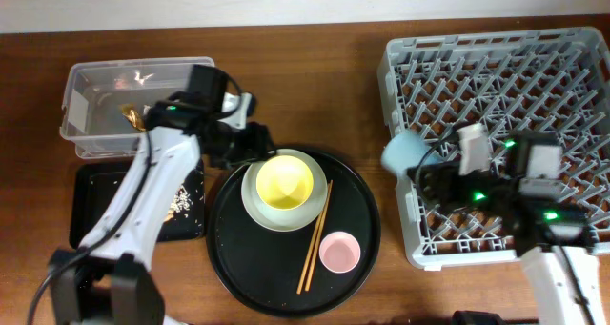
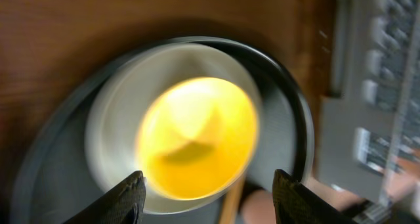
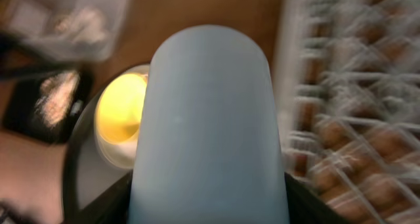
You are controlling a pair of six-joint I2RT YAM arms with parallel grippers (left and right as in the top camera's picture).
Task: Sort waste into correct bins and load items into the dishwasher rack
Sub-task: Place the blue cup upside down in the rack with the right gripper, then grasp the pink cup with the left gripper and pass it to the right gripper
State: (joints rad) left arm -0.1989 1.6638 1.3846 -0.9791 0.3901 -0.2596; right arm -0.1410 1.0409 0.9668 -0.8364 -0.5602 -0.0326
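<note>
The rack's wires stand empty at the rack's near corner (image 1: 581, 197) farthest from the tray, so the right gripper will next go to the right in the overhead view and down onto that corner.
My right gripper (image 1: 419, 165) is shut on the light-blue cup (image 1: 403, 152) at the left edge of the grey dishwasher rack (image 1: 496, 68); the cup fills the right wrist view (image 3: 209, 125). My left gripper (image 1: 250, 146) is open and empty just left of the yellow bowl (image 1: 284, 182), which sits on the pale plate (image 1: 253, 203) on the round black tray (image 1: 238, 258). In the left wrist view my fingers (image 2: 207, 201) straddle the bowl (image 2: 197, 135). The chopsticks (image 1: 315, 237) and pink cup (image 1: 339, 252) lie on the tray. The gold-brown wrapper (image 1: 132, 115) lies in the clear tub (image 1: 86, 82). Crumbs (image 1: 181, 206) lie in the black rectangular tray (image 1: 91, 206).
The clear tub and black rectangular tray stand at the far left, one behind the other. Bare brown table (image 1: 315, 87) runs between the tub and the rack.
</note>
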